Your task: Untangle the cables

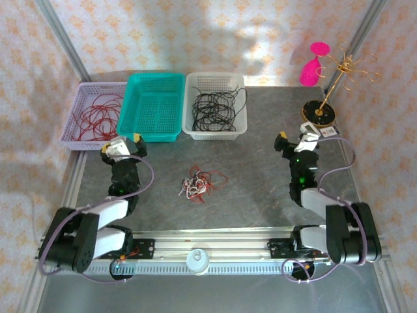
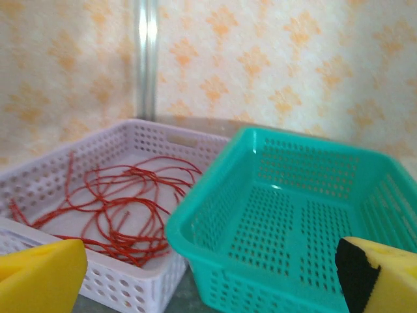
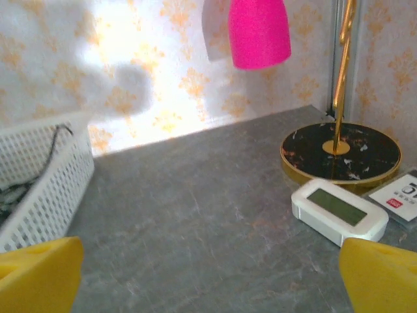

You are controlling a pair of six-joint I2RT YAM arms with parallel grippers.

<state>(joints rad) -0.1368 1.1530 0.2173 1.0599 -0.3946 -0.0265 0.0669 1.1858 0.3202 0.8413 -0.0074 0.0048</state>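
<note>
I will next turn my right gripper toward the tangle and move it back and down onto the red cable (image 1: 210, 181), because that cable is below it, nearer my base.
The cables (image 1: 199, 183) lie as a small red and white tangle on the grey table, midway between the two arms. My left gripper (image 1: 121, 143) hovers to the clump's upper left, open and holding nothing; in the left wrist view the left gripper (image 2: 212, 287) points its yellow pads (image 2: 42, 274) at the baskets. My right gripper (image 1: 294, 137) stands to the clump's upper right, also open and holding nothing. From the right wrist, the right gripper (image 3: 208, 280) has bare table between its fingers (image 3: 381, 274).
Three baskets line the back: a lilac one (image 1: 71, 127) holding red cords (image 2: 124, 208), a teal one (image 1: 130, 104) with nothing in it, and a white one (image 1: 215, 132) holding black cords (image 1: 215, 104). At the right stand a gold rack on a black base (image 1: 318, 113), a pink object (image 1: 311, 68) and a white timer (image 3: 339, 210).
</note>
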